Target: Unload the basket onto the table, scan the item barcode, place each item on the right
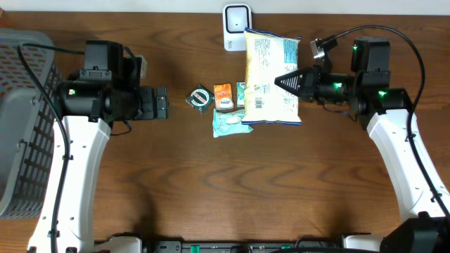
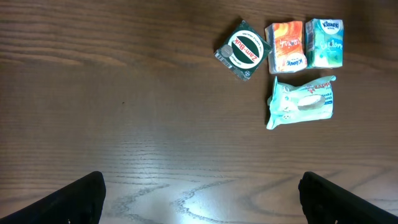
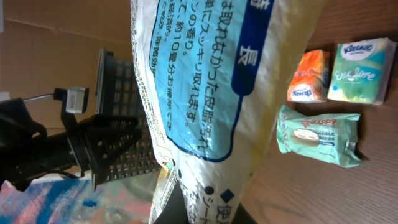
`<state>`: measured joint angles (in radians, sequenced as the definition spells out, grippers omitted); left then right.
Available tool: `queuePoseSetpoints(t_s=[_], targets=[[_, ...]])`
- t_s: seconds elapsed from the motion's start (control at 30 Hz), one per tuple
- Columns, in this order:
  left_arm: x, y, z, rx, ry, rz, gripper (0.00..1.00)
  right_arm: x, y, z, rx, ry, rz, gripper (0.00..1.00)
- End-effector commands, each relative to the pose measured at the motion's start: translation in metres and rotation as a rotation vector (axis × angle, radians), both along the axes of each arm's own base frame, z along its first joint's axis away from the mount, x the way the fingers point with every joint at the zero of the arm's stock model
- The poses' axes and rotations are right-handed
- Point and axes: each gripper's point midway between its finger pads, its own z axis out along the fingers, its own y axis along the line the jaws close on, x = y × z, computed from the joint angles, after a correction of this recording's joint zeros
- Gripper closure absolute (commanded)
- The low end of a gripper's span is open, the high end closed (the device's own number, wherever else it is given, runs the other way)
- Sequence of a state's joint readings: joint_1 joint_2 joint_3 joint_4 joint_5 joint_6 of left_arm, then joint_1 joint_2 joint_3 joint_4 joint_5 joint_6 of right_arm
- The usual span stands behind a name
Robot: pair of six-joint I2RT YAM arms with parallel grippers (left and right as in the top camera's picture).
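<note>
I will next turn the fingers of my right gripper downward and lower the bag [image 1: 271,77] to the bare tabletop below my gripper, clear of the small packs. I will release it there.
My right gripper [image 1: 283,81] is shut on the right edge of a large white, blue and yellow bag of cleaning sheets, held off the table with its printed back facing up. The bag's top edge lies close to the white scanner [image 1: 237,25] at the table's back edge. In the right wrist view the bag [image 3: 205,81] fills the middle, and the dark fingers [image 3: 186,211] pinch its lower end. My left gripper [image 1: 162,103] stands open and empty left of the small items; its fingers [image 2: 81,199] show only in the bottom corners of the left wrist view.
On the table lie a dark round-labelled packet [image 1: 200,98], an orange tissue pack [image 1: 223,97], a teal tissue pack [image 2: 324,42] partly under the bag, and a pale green wipes pack [image 1: 230,124]. A grey mesh basket [image 1: 21,119] stands at the far left.
</note>
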<state>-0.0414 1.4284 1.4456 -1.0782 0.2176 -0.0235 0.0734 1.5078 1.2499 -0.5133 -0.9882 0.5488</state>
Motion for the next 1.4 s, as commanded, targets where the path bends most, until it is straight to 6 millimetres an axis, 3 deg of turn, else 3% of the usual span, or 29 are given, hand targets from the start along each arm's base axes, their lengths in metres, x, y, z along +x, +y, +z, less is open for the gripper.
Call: queuePoseSetpoints(t_s=[0.0, 0.4, 0.47, 0.57, 0.67, 0.87, 1.0, 1.23, 1.37], targets=[[-0.002, 0.001, -0.003, 0.009, 0.013, 0.001, 0.02, -0.002, 0.003, 0.013, -0.006, -0.064, 0.022, 0.99], [-0.002, 0.001, -0.003, 0.01, 0.013, 0.001, 0.03, 0.021, -0.021, -0.01, -0.203, -0.131, -0.104, 0.99], [-0.002, 0.001, -0.003, 0.01, 0.013, 0.001, 0.02, 0.028, -0.041, -0.029, -0.346, -0.125, -0.185, 0.99], [-0.002, 0.001, -0.003, 0.009, 0.013, 0.001, 0.02, 0.035, -0.093, -0.059, -0.619, -0.047, -0.382, 0.99], [-0.002, 0.001, -0.003, 0.009, 0.013, 0.001, 0.02, 0.036, -0.141, -0.069, -0.867, -0.037, -0.524, 0.99], [-0.002, 0.001, -0.003, 0.009, 0.013, 0.001, 0.02, 0.04, -0.178, -0.064, -1.118, -0.115, -0.553, 0.99], [-0.002, 0.001, -0.003, 0.009, 0.013, 0.001, 0.02, 0.032, -0.208, -0.077, -1.328, -0.055, -0.573, 0.99], [-0.002, 0.001, -0.003, 0.009, 0.013, 0.001, 0.03, 0.03, -0.216, -0.112, -1.585, 0.024, -0.526, 0.99], [-0.002, 0.001, -0.003, 0.01, 0.013, 0.001, 0.02, 0.034, -0.202, -0.134, -1.627, 0.033, -0.458, 0.99]])
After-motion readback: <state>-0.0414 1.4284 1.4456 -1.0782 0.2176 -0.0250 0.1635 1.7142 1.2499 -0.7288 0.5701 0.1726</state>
